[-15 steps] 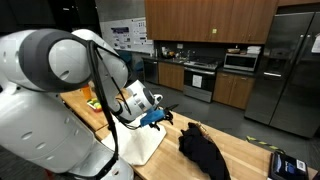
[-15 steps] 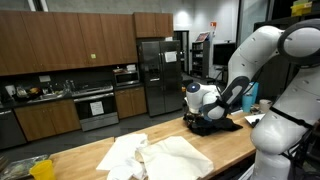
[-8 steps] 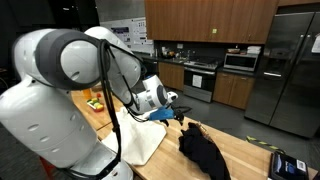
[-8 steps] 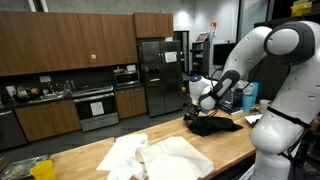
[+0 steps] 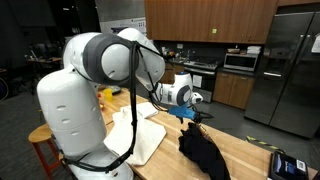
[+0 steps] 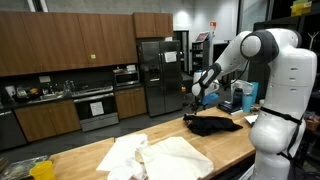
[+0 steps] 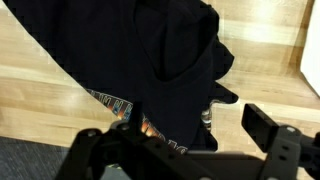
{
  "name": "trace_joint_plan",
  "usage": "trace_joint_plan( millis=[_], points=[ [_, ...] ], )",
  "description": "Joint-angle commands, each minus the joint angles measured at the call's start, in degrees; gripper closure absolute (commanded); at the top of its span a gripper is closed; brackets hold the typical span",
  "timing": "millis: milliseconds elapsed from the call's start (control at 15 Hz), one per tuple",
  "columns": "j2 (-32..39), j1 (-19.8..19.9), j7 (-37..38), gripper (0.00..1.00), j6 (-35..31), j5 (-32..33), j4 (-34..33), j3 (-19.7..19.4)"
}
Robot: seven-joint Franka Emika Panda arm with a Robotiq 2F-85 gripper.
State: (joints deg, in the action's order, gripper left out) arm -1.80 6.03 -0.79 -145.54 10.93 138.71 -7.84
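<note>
The garment's fold facing the white cloth borders bare wood, which leaves room for an open finger, so my gripper needs to lower onto the garment's bunched edge [image 5: 187,138] [image 7: 206,48] there.
A black garment [image 5: 205,150] lies crumpled on the wooden table [image 5: 245,152], near one end [image 6: 212,124]. My gripper [image 5: 190,113] hangs just above the garment's edge, also seen in an exterior view [image 6: 191,106]. In the wrist view the black garment [image 7: 150,50] fills the upper middle, showing a printed orange graphic [image 7: 112,100]. The gripper [image 7: 175,130] is open above it, one finger [image 7: 268,126] over bare wood, nothing between the fingers. A white cloth [image 5: 140,135] lies spread beside the garment, toward the table's other end [image 6: 160,155].
A black device [image 5: 285,165] sits at the table's corner past the garment. A wooden stool [image 5: 45,140] stands by the robot's base. A yellow object [image 6: 40,168] lies at the far table end. Kitchen cabinets, a stove and a steel fridge [image 5: 290,70] line the back wall.
The arm has swung from above the white cloth over to the black garment. The gripper stayed open throughout. Both cloths lie as before.
</note>
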Motion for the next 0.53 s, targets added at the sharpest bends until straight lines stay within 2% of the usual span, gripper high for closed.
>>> trace_joint_plan(
  millis=[0, 133, 200, 267, 467],
  points=[
    [0.1, 0.3, -0.1, 0.00, 0.2, -0.1, -0.1, 0.5],
    [0.1, 0.1, 0.0, 0.00, 0.3, -0.1, -0.1, 0.6],
    [1.2, 0.9, 3.6, 0.00, -2.7, 8.7, 0.1, 0.5],
    [2.5, 1.5, 5.7, 0.00, -4.2, 13.4, -0.5, 0.1],
    [6.4, 3.0, 12.2, 0.00, -4.3, 20.0, -2.2, -1.9]
  ],
)
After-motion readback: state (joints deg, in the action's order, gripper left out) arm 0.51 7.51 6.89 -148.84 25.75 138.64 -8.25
